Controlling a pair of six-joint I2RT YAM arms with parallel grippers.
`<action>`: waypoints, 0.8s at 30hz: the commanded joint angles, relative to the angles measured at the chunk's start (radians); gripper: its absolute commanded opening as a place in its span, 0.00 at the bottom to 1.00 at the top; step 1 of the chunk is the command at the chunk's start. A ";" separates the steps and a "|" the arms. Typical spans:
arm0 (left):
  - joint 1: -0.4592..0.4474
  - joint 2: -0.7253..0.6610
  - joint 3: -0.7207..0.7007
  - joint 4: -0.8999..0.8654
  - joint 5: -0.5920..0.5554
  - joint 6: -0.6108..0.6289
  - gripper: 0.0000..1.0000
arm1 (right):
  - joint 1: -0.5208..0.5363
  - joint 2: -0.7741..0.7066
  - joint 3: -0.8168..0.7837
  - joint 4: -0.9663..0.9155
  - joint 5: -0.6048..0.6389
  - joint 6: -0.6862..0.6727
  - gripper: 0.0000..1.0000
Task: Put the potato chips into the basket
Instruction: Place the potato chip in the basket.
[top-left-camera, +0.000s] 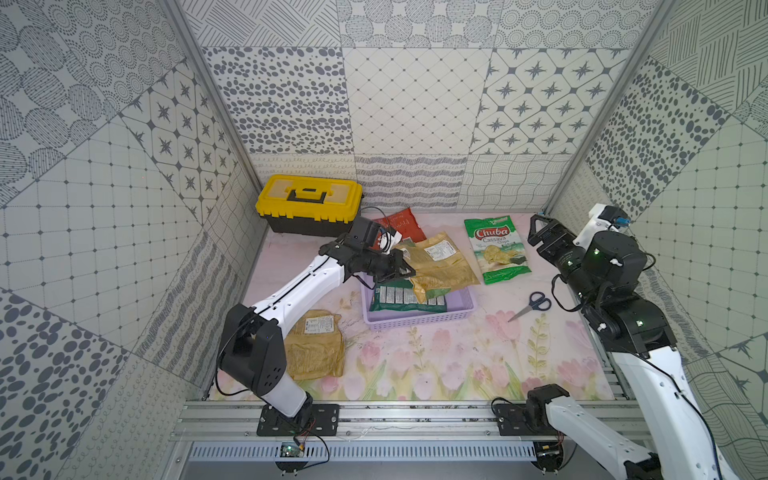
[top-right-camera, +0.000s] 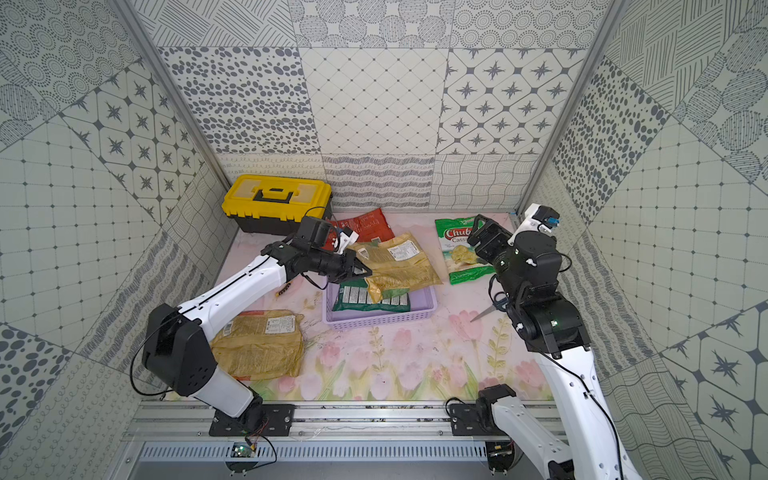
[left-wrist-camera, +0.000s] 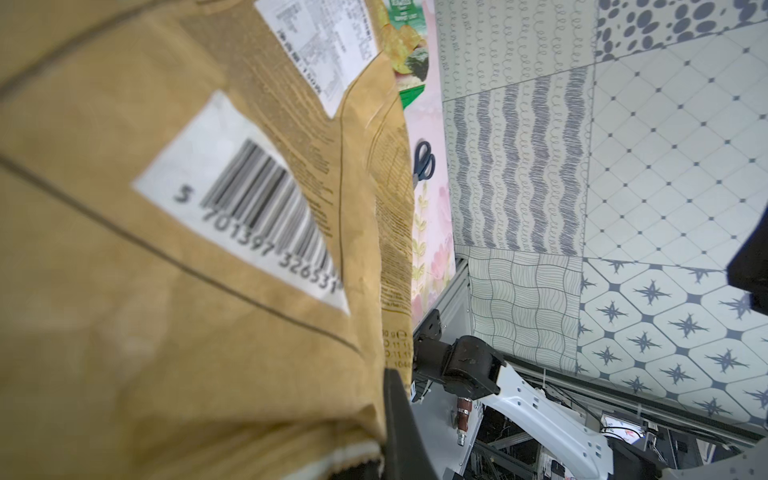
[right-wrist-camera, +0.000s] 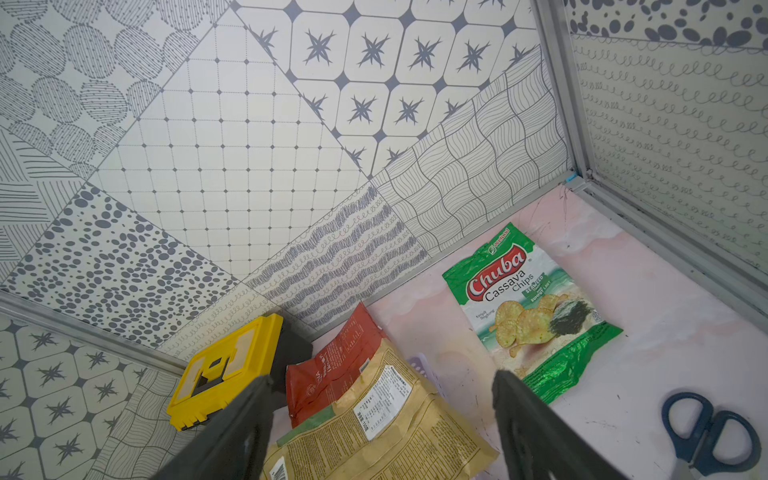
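The tan-gold bag still hangs over the basket's far rim, so the left gripper will next move down toward the basket's rim on the toolbox side to release the tan-gold bag's edge.
The lavender basket (top-left-camera: 415, 321) (top-right-camera: 382, 319) sits mid-table with a green bag (top-left-camera: 399, 297) lying flat in it. My left gripper (top-left-camera: 405, 270) (left-wrist-camera: 374, 449) is shut on the edge of a tan-gold bag (top-left-camera: 444, 266) (left-wrist-camera: 166, 249), which hangs over the basket's far rim and part of the green bag. Another tan-gold bag (top-left-camera: 316, 349) lies at the front left. An orange-red bag (top-left-camera: 401, 224) (right-wrist-camera: 332, 374) lies behind the basket. The green Chuba bag (top-left-camera: 496, 249) (right-wrist-camera: 532, 316) lies at the back right. Beside it my right gripper (top-left-camera: 540, 226) (right-wrist-camera: 382, 382) hovers open, holding nothing.
A yellow-and-black toolbox (top-left-camera: 309, 201) stands in the back left corner. Blue-handled scissors (top-left-camera: 536, 303) (right-wrist-camera: 706, 432) lie right of the basket, close to the right arm. Patterned walls close in three sides.
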 joint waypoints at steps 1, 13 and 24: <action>0.035 0.020 -0.030 -0.062 0.023 0.191 0.00 | 0.002 -0.011 -0.002 0.027 -0.034 0.026 0.86; 0.112 0.107 0.009 -0.292 -0.020 0.386 0.00 | 0.003 -0.020 -0.025 0.021 -0.076 0.052 0.86; 0.159 0.190 0.085 -0.490 -0.181 0.557 0.00 | 0.002 -0.019 -0.058 0.021 -0.106 0.054 0.86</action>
